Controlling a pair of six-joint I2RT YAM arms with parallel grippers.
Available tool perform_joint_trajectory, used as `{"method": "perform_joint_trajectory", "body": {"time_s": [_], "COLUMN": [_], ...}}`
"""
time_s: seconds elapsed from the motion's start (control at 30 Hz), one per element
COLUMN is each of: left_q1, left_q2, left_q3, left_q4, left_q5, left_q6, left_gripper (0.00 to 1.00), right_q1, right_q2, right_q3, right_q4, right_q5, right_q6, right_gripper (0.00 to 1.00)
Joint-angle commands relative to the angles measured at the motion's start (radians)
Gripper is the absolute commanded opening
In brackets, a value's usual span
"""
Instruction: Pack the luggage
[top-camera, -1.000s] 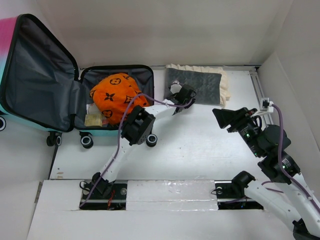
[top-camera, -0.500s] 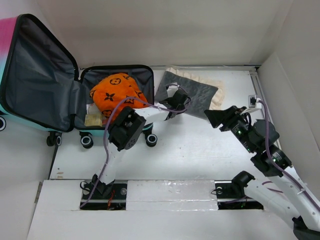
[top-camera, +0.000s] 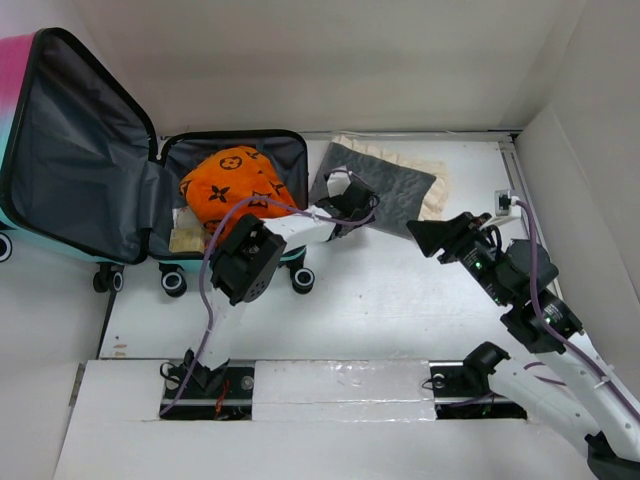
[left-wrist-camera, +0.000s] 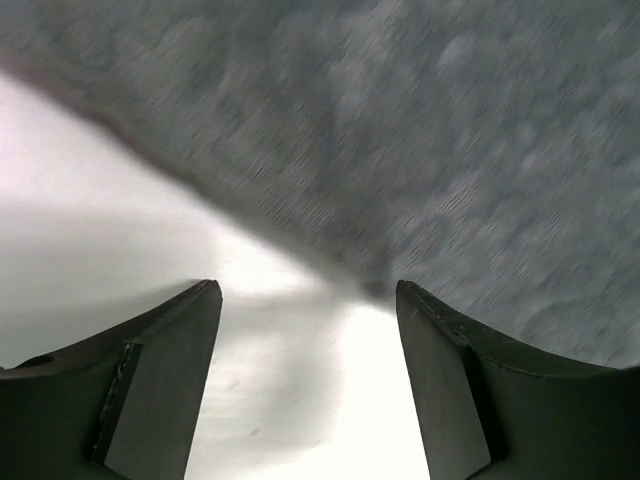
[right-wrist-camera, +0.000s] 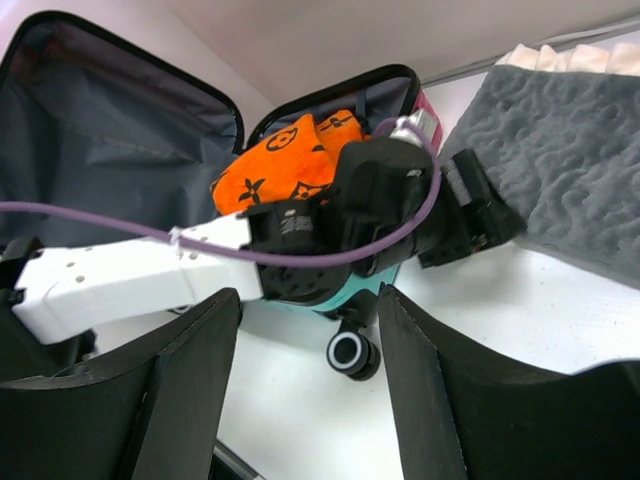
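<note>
My left gripper eases outward onto the grey cloth's near edge next and closes its open fingers there, since that edge lies just outward of them.
The luggage lies open at the left, its dark grey lid tipped back and its pink-to-turquoise shell showing at the edge. An orange monogram-print fabric bundle fills its base. Right of the luggage a grey textured cloth lies askew on a cream folded cloth. My left gripper is at the grey cloth's near left edge, open and empty. In the left wrist view the grey cloth lies on the table just beyond the left gripper. My right gripper hovers open and empty near the cloth's right corner, facing the luggage.
The luggage's black wheels stand on the white table beside the left arm. A flat tan item lies in the luggage base in front of the orange bundle. White walls close off the back and the right side.
The grey cloth was dragged towards the luggage and turned askew. My left gripper then opened and let go of it. The right arm swung left and has held still since.
</note>
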Motion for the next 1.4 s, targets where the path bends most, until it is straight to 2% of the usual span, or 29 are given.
{"method": "perform_joint_trajectory", "body": {"time_s": [0.0,0.4,0.47,0.6,0.63,0.77,0.87,0.97,1.0,1.03,1.1,1.13,1.17,1.2,1.27,1.37], "left_q1": [0.022,0.051,0.063,0.063,0.074,0.092,0.092,0.092,0.092,0.092,0.092,0.106,0.106,0.123,0.141,0.198], "left_q2": [0.072,0.187,0.221,0.232,0.232,0.232,0.232,0.181,0.168,0.155,0.134,0.120,0.109,0.109,0.077,-0.025], "left_q3": [0.116,0.237,0.269,0.280,0.266,0.257,0.278,0.323,0.340,0.408,0.496,0.594,0.642,0.685,0.754,0.725], "left_q4": [-0.087,-0.094,-0.085,-0.048,-0.011,0.026,0.049,0.077,0.077,0.063,-0.026,-0.111,-0.112,-0.200,-0.277,-0.350], "left_q5": [-0.002,0.016,0.054,0.053,0.067,0.085,0.094,0.165,0.224,0.240,0.266,0.316,0.341,0.367,0.380,0.380], "left_q6": [-0.077,-0.179,-0.179,-0.152,-0.141,-0.066,0.038,0.133,0.209,0.250,0.342,0.424,0.467,0.512,0.576,0.678], "left_gripper": [0.67,0.67,0.64,0.39,0.22,0.00,0.00,0.00,0.00,0.00,0.00,0.00,0.00,0.00,0.00,0.00], "right_q1": [0.014,0.014,0.014,0.014,0.014,0.014,0.014,0.014,0.014,0.014,0.014,0.014,0.014,0.014,0.014,0.014], "right_q2": [-0.001,-0.011,-0.011,-0.020,-0.030,-0.040,-0.049,-0.049,-0.049,-0.049,-0.049,-0.049,-0.049,-0.049,-0.049,-0.060], "right_q3": [0.000,0.000,0.000,0.000,0.000,0.000,0.000,0.000,0.000,0.000,0.000,0.000,0.000,0.000,0.000,0.000], "right_q4": [0.058,0.049,0.049,0.049,0.049,0.049,0.040,0.040,0.040,0.040,0.040,0.040,0.040,0.040,0.040,0.049], "right_q5": [-0.010,-0.021,-0.021,-0.021,-0.021,-0.021,-0.021,-0.012,-0.012,-0.012,-0.012,-0.012,-0.012,-0.012,-0.021,-0.021], "right_q6": [0.004,-0.006,-0.006,-0.006,-0.015,-0.015,-0.024,-0.024,-0.024,-0.024,-0.024,-0.024,-0.024,-0.024,-0.024,-0.024], "right_gripper": [0.63,0.63,0.63,0.63,0.63,0.63,0.63,0.63,0.63,0.63,0.63,0.63,0.63,0.63,0.63,0.63]}}
